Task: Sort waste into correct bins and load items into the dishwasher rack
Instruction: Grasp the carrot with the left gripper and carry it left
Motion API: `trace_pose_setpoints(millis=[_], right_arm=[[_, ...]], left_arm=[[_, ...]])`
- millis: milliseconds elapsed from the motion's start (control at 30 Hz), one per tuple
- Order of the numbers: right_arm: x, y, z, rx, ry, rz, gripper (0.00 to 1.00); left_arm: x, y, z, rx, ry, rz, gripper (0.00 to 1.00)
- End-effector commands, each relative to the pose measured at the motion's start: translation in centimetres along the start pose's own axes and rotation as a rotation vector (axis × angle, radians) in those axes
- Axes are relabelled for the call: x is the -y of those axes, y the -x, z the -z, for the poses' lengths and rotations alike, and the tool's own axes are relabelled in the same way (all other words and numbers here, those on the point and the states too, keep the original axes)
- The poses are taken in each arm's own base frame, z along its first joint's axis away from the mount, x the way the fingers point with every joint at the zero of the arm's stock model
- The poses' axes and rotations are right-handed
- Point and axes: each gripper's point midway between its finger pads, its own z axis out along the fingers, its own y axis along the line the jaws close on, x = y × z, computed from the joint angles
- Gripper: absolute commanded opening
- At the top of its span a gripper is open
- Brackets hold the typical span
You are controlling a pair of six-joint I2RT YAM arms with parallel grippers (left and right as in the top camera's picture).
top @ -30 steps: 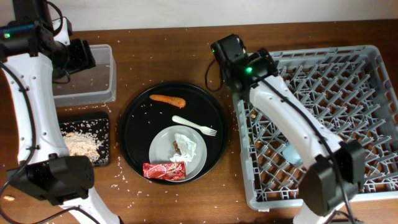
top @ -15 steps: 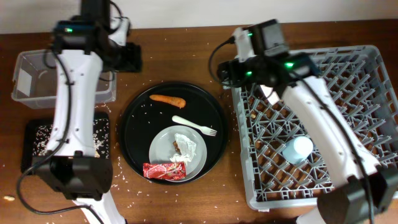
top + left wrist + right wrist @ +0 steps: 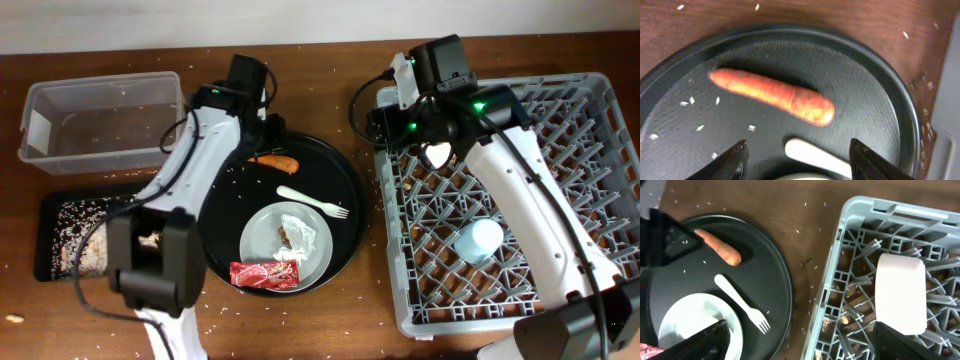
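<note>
My left gripper moves down and turns astride the carrot's middle [image 3: 273, 161] [image 3: 772, 95] next, since the carrot lies slantwise to the gripper's fingers in the left wrist view.
The orange carrot [image 3: 272, 160] lies at the back of the large round black tray [image 3: 222, 215]. My left gripper [image 3: 266, 136] hovers over it, open and empty; in the left wrist view the carrot [image 3: 772, 95] lies ahead of the gripper [image 3: 799, 145], and the white fork's handle [image 3: 815, 156] lies between the fingers below. The fork [image 3: 312, 201] lies beside the grey plate [image 3: 262, 235], which holds the white napkin [image 3: 299, 236], brown lump [image 3: 285, 235] and red wrapper [image 3: 263, 275]. My right gripper [image 3: 392, 122] is open and empty above the left edge of the dishwasher rack [image 3: 600, 110].
The clear tub [image 3: 100, 120] stands at the back left. The shallow black tray [image 3: 55, 225] with rice scraps lies in front of it. The blue cup [image 3: 477, 240] and a white cup [image 3: 901, 292] are in the rack. Rice grains are scattered over the table.
My left arm swung from the clear tub over to the carrot on the round tray. My right arm shifted slightly over the rack's left edge.
</note>
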Motion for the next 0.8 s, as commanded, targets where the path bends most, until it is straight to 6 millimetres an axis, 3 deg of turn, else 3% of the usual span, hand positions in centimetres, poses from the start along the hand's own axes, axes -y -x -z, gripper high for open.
trace_pose_setpoints(millis=[0, 133, 333, 367, 500, 633, 767], right_arm=[[0.1, 0.4, 0.5, 0.013, -0.014, -0.002, 0.90], [0.1, 0.0, 0.5, -0.002, -0.015, -0.003, 0.90], [0.1, -0.1, 0.5, -0.006, -0.016, -0.003, 0.89], [0.1, -0.2, 0.5, -0.010, -0.016, -0.004, 0.90], [0.1, -0.2, 0.5, -0.010, -0.016, -0.004, 0.89], [0.1, -0.2, 0.5, -0.010, -0.016, -0.004, 0.90], [0.1, -0.2, 0.5, -0.010, -0.016, -0.004, 0.90]], left_arm=[[-1.5, -0.2, -4.3, -0.030, 0.061, 0.119, 0.64], [-2.4, -1.5, -8.0, -0.096, 0.097, 0.181, 0.68], [-3.3, -3.3, -10.1, -0.173, 0.125, 0.158, 0.70], [-3.4, -3.5, -10.1, -0.185, 0.127, 0.121, 0.65], [-3.5, -3.9, -9.9, -0.202, 0.132, 0.113, 0.25], [-3.3, -3.9, -9.1, -0.221, 0.136, 0.098, 0.09], [-1.5, -1.6, -5.0, -0.217, 0.099, 0.022, 0.04]])
